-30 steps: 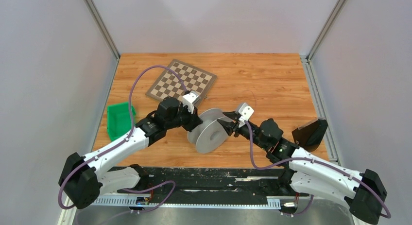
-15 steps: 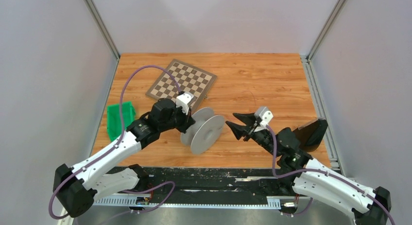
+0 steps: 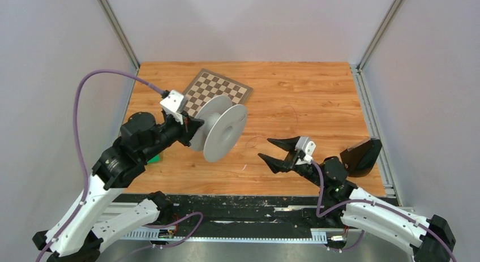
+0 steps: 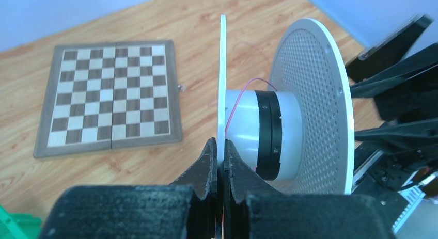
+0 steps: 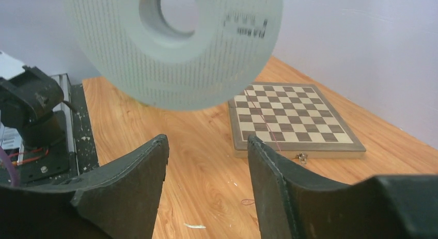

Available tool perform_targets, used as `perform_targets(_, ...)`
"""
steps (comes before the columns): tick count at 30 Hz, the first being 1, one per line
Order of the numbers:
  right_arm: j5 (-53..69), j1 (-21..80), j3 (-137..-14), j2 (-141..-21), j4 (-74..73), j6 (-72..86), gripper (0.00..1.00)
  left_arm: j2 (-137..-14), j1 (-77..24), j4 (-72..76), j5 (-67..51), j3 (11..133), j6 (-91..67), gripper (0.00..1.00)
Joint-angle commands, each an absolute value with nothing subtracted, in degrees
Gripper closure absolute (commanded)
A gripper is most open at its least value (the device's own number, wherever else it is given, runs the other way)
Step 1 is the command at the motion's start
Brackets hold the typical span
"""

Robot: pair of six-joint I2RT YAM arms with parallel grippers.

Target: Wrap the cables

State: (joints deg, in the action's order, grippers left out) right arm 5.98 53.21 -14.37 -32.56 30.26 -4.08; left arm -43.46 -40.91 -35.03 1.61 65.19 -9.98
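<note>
My right gripper is to go left in the top view next, toward the white spool (image 3: 223, 126) and onto the pink cable (image 4: 248, 86), because it hangs below the spool's rim.
My left gripper (image 3: 195, 126) is shut on the rim of a white spool (image 3: 223, 126) and holds it off the table, left of centre. In the left wrist view the fingertips (image 4: 210, 151) pinch the thin near flange (image 4: 222, 74). A black band circles the hub, and a thin pink cable (image 4: 248, 86) leaves it. My right gripper (image 3: 274, 149) stands open low over the table to the spool's right, with nothing between its fingers. The right wrist view shows the spool (image 5: 175, 43) above the open gripper (image 5: 206, 146), and the cable (image 5: 263, 120) runs down across the chessboard.
A chessboard (image 3: 218, 91) lies at the back left of the wooden table. A green bin (image 3: 154, 157) is mostly hidden behind my left arm. A black object (image 3: 362, 154) sits at the right edge. Enclosure walls close in both sides.
My left arm has lifted the spool up and to the left. My right gripper has let go of the spool, pulled back to the right and opened wider.
</note>
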Motion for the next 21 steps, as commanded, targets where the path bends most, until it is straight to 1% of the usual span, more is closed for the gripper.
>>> perform_targets(1, 11.1, 53.5, -12.7, -38.5, 43.6, -7.6, 0.38, -40.7, -41.1, -35.9, -2.1, 71.2, -12.9, 1.0)
perform_targets(4, 12.7, 53.5, -14.0, -44.6, 46.8, -9.0, 0.29, -39.9, -41.1, -36.4, -6.0, 72.5, -14.3, 1.0)
perform_targets(6, 14.3, 53.5, -15.1, -48.8, 48.8, -9.7, 0.27, -39.5, -41.1, -36.3, -8.0, 73.0, -15.4, 1.0)
perform_targets(10, 14.6, 53.5, -17.0, -57.0, 52.9, -10.9, 0.27, -38.9, -41.1, -36.0, -9.6, 73.5, -17.2, 1.0)
perform_targets(12, 9.5, 53.6, -16.8, -59.2, 56.2, -11.5, 0.28, -38.8, -41.1, -36.8, -9.5, 73.9, -17.9, 1.0)
perform_targets(15, 4.5, 53.6, -14.4, -60.0, 62.3, -12.9, 0.26, -39.2, -41.1, -38.3, -9.5, 75.2, -18.8, 1.0)
perform_targets(17, 4.5, 53.5, -15.6, -60.8, 60.3, -14.2, 0.25, -39.2, -41.1, -38.3, -10.6, 75.4, -19.4, 1.0)
perform_targets(21, 9.4, 53.5, -19.0, -65.9, 54.1, -15.8, 0.24, -39.0, -41.1, -37.0, -13.5, 75.4, -20.9, 1.0)
